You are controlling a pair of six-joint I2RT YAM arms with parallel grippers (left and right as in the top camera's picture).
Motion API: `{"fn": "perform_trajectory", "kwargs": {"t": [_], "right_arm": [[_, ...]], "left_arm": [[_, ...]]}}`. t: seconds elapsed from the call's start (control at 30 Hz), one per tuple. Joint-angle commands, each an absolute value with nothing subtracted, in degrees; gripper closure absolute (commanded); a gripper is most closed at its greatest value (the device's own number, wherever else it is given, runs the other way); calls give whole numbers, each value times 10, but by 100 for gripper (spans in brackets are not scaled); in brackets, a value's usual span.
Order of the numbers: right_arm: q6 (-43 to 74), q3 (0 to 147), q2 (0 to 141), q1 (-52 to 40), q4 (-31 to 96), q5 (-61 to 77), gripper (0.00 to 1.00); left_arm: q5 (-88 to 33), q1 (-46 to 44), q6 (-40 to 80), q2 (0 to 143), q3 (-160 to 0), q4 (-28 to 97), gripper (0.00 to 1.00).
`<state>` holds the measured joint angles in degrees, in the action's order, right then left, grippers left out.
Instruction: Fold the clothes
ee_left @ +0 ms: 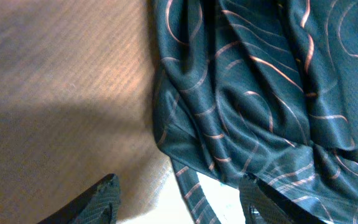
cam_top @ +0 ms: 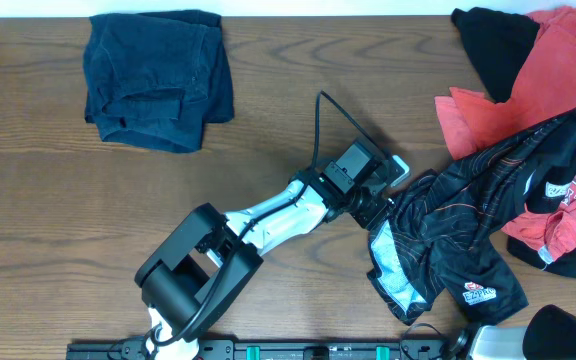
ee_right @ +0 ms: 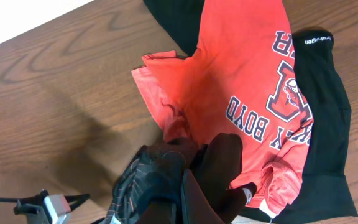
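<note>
The edge of the black shirt is bunched into folds to the right of my left gripper in the overhead view, so I will move across and down onto the folds.
The black sports shirt (cam_top: 458, 235) with thin reddish lines lies crumpled at the right of the table, partly over the red white-lettered T-shirt (cam_top: 558, 70). My left gripper (cam_top: 380, 208) is low at the shirt's left edge. In the left wrist view its fingers (ee_left: 182, 202) are open, with the shirt's hem (ee_left: 247, 93) lying between them. In the right wrist view my right gripper (ee_right: 188, 165) is shut on a bunch of the black shirt (ee_right: 145, 180), held above the red T-shirt (ee_right: 241, 68). I cannot make out the right gripper in the overhead view.
A dark blue folded garment (cam_top: 158, 80) lies at the back left. A plain black garment (cam_top: 498, 45) lies at the back right beside the red T-shirt. The left arm (cam_top: 268, 225) stretches across the table's middle. The right arm's base (cam_top: 528, 338) is at the front right.
</note>
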<state>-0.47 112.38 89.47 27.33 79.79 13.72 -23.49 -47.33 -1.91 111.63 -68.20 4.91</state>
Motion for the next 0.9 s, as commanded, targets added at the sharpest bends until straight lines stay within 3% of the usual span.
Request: {"fn": "perform_trajectory", "kwargs": {"t": [0.0,0.87], "right_arm": [[-9,1128,888,276,794,155,99],[-12,1128,888,274,788,155,98]], "left_arm": [[-215,-471,-15,1132,-686,29,35],[-188,-507,3,1226,-686,-102,36]]}}
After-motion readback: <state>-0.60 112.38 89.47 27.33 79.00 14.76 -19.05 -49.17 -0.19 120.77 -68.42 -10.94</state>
